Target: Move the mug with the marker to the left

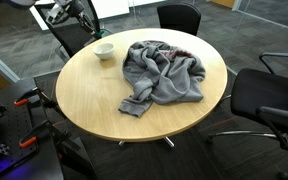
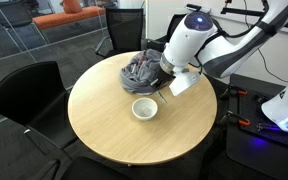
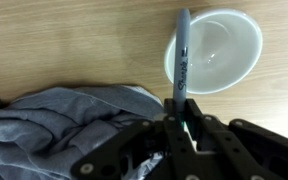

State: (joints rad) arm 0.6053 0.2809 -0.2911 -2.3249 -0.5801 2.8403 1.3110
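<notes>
I will next move my gripper toward the right in the wrist view and down over the open middle of the bowl, because the far end of the marker only overlaps the bowl's rim.
The small white bowl (image 3: 229,55) stands empty on the round wooden table (image 2: 104,125), next to the heap of grey cloth (image 3: 64,125). It also shows in both exterior views (image 1: 104,50) (image 2: 144,109). My gripper (image 3: 181,112) is shut on the upper end of the thin grey marker (image 3: 181,55). The marker's far end lies over the bowl's upper-left rim in the wrist view. In an exterior view my gripper (image 2: 167,88) hangs above the table between the cloth and the bowl, a little above the bowl.
The grey cloth (image 1: 164,72) (image 2: 142,70) covers the table's middle, close to the bowl. Black office chairs (image 1: 179,17) (image 1: 269,100) (image 2: 24,95) ring the table. Bare wood lies around the bowl toward the table edge.
</notes>
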